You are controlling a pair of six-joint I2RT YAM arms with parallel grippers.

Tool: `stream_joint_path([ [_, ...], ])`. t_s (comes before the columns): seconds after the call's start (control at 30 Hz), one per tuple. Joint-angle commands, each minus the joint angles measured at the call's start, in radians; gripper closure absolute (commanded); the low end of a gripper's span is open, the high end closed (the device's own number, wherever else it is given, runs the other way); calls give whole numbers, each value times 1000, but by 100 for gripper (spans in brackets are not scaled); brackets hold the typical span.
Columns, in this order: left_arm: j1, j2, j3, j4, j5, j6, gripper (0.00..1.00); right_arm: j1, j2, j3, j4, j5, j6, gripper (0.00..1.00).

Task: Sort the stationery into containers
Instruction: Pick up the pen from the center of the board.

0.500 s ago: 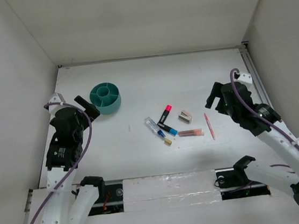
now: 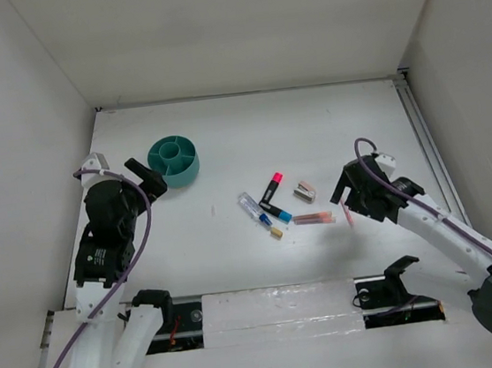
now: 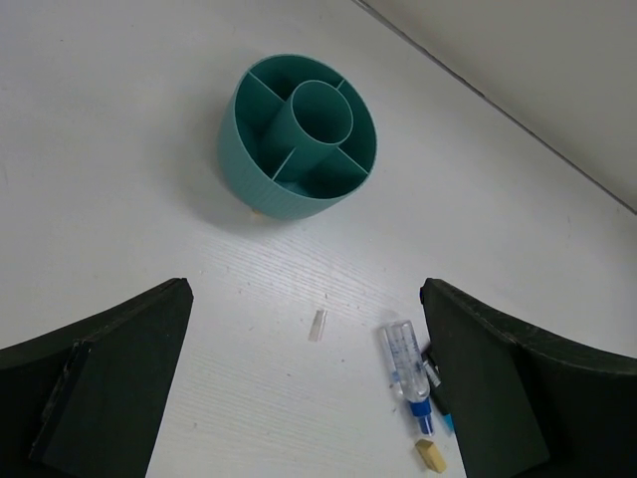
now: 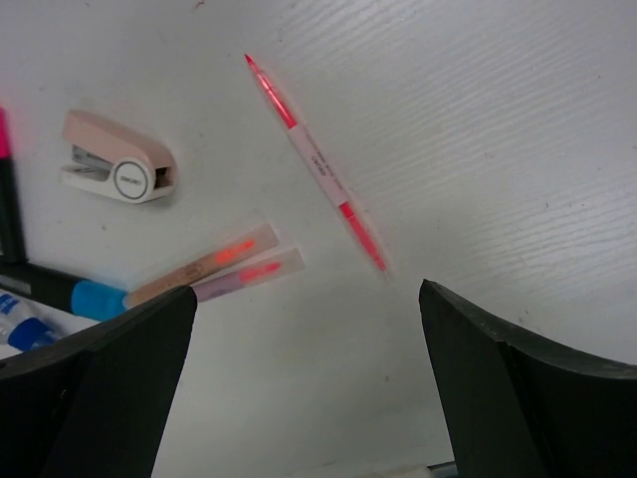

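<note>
I will next lower my right gripper over the rear part of the thin pink pen (image 4: 317,164) and close it, because that part of the pen is closest to my open fingers.
The teal container (image 2: 173,161) stands upright at the back left, its compartments empty in the left wrist view (image 3: 299,149). My left gripper (image 2: 144,177) hovers just beside it, open (image 3: 304,291), holding nothing. The stationery lies mid-table: a black marker with pink cap (image 2: 273,184), a blue-capped marker (image 2: 278,213), a clear-barrelled pen (image 2: 250,206) (image 3: 406,360) and a tan eraser (image 2: 275,231) (image 3: 431,455). A thin pink pen (image 4: 317,164) lies on the table just ahead of my open right gripper (image 2: 347,193) (image 4: 308,294), which is empty.
A small pink-beige stapler (image 2: 305,191) (image 4: 119,169) and two pens with clear caps over orange and pink tips (image 2: 314,219) (image 4: 224,264) lie by the markers. A tiny clear cap (image 3: 318,325) lies between cup and pens. White walls enclose the table on three sides.
My right arm has swung forward and left, lowering its gripper over the thin pink pen. The left arm has barely moved.
</note>
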Motion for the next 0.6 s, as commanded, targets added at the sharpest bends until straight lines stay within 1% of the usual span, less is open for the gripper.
stream_joint_path([
  [0.0, 7, -14, -13, 50, 49, 34, 0, -23, 52, -38, 92, -14, 46, 0],
  [0.1, 7, -23, -13, 50, 49, 34, 0, -33, 111, -48, 102, -14, 75, 0],
  [0.27, 7, -33, -13, 50, 59, 34, 0, -33, 123, -48, 102, 17, 129, 0],
  [0.33, 7, -33, -13, 50, 59, 34, 0, -42, 123, -48, 118, 27, 129, 1],
  [0.5, 7, -42, -13, 50, 69, 34, 0, -74, 204, -48, 129, 27, 120, 6],
  [0.57, 7, -53, -13, 50, 94, 43, 0, -83, 217, -61, 172, 15, 120, 7],
])
